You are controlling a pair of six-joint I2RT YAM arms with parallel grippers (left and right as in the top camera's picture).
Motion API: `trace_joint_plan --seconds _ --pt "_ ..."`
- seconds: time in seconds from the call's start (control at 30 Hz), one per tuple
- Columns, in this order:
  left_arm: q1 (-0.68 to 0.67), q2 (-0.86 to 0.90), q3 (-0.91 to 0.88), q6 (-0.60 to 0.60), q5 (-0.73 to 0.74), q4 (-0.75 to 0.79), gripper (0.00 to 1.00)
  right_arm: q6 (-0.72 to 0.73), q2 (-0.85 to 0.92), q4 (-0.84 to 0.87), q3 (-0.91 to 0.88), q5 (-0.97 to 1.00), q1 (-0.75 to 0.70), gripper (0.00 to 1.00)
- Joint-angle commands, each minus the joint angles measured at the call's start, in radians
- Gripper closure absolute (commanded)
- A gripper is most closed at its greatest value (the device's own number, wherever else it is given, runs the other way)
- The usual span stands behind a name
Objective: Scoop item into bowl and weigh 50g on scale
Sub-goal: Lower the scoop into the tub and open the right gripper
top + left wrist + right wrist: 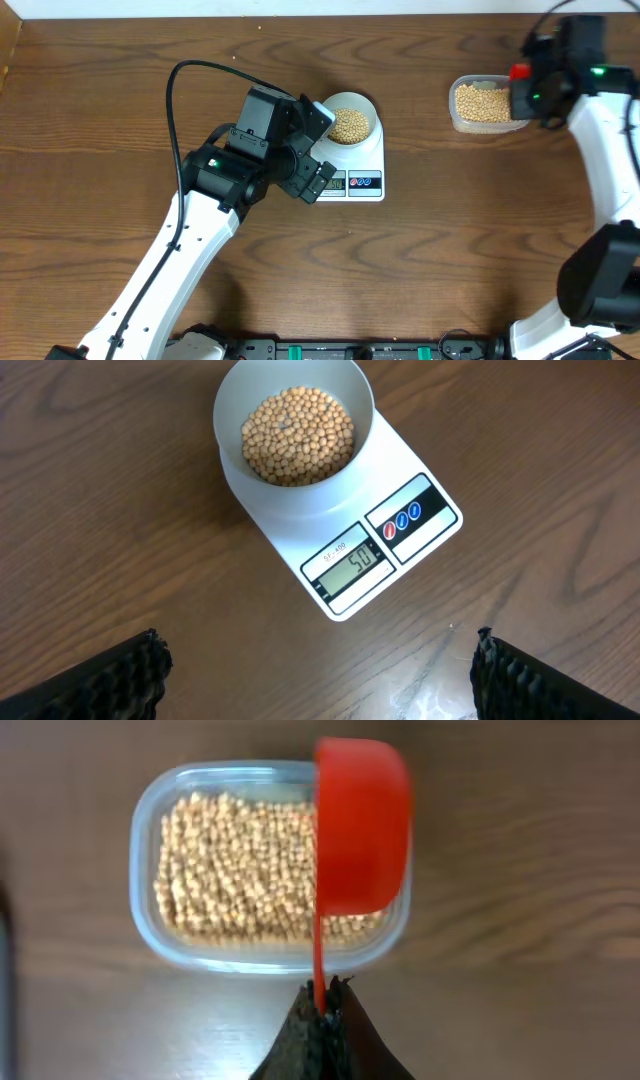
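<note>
The scale shows the target, so my right gripper will next turn and go back down beside the clear tub and lay the red scoop onto the beans.
The pale bowl sits on the white scale and holds tan beans. In the left wrist view the scale's display reads 50. My left gripper is open and empty, above the table just left of the scale. My right gripper is shut on the handle of a red scoop, held over the right side of the clear tub of beans. The scoop's side faces the camera, so its inside is hidden. A bit of the scoop shows overhead.
The clear tub stands at the back right of the wooden table. My left arm crosses the left half of the table. A black cable loops above the left arm.
</note>
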Motion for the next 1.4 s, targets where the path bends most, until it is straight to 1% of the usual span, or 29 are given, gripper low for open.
trace_joint_plan --seconds 0.0,0.07,0.17,0.27,0.37,0.43,0.5,0.53,0.63,0.67,0.7,0.73,0.77,0.87,1.1,1.27,1.37 --pt "0.003 0.002 0.003 -0.002 0.011 0.0 0.02 0.146 -0.017 0.054 -0.062 -0.307 -0.102 0.95" --pt "0.003 0.002 0.003 -0.002 0.012 0.0 0.02 0.175 -0.017 0.1 -0.102 -0.407 -0.14 0.93" --pt "0.003 0.002 0.003 -0.002 0.012 0.0 0.02 0.219 -0.017 0.18 -0.186 -0.565 -0.19 0.95" --pt "0.003 0.002 0.003 -0.002 0.012 0.0 0.02 0.232 -0.017 0.226 -0.247 -0.64 -0.213 0.96" --pt "0.003 0.002 0.003 -0.002 0.012 0.0 0.02 0.233 -0.017 0.251 -0.288 -0.668 -0.224 0.96" --pt "0.003 0.002 0.003 -0.002 0.012 0.0 0.02 0.241 -0.017 0.259 -0.301 -0.668 -0.225 0.92" --pt "0.003 0.002 0.003 -0.002 0.012 0.0 0.02 0.251 -0.017 0.26 -0.304 -0.668 -0.225 0.81" --pt "0.003 0.002 0.003 -0.002 0.012 0.0 0.02 0.251 -0.017 0.26 -0.304 -0.668 -0.225 0.74" --pt "0.003 0.002 0.003 -0.002 0.012 0.0 0.02 0.26 -0.017 0.266 -0.304 -0.664 -0.226 0.37" --pt "0.003 0.002 0.003 -0.002 0.012 0.0 0.02 0.267 -0.017 0.267 -0.304 -0.658 -0.227 0.27" --pt "0.003 0.002 0.003 -0.002 0.012 0.0 0.02 0.266 -0.017 0.267 -0.304 -0.655 -0.229 0.2" --pt "0.003 0.002 0.003 -0.002 0.012 0.0 0.02 0.268 -0.017 0.268 -0.304 -0.651 -0.232 0.12" --pt "0.003 0.002 0.003 -0.002 0.012 0.0 0.02 0.286 -0.017 0.269 -0.302 -0.648 -0.237 0.01" --pt "0.003 0.002 0.003 -0.002 0.012 0.0 0.02 0.366 -0.018 0.269 -0.294 -0.649 -0.259 0.01" --pt "0.003 0.002 0.003 -0.002 0.012 0.0 0.02 0.381 -0.066 0.189 -0.259 -0.661 -0.296 0.01" --pt "0.003 0.002 0.003 -0.002 0.012 0.0 0.02 0.372 -0.192 0.136 -0.249 -0.608 -0.296 0.01" --pt "0.003 0.002 0.003 -0.002 0.012 0.0 0.02 0.332 -0.295 0.091 -0.249 -0.607 -0.294 0.01"
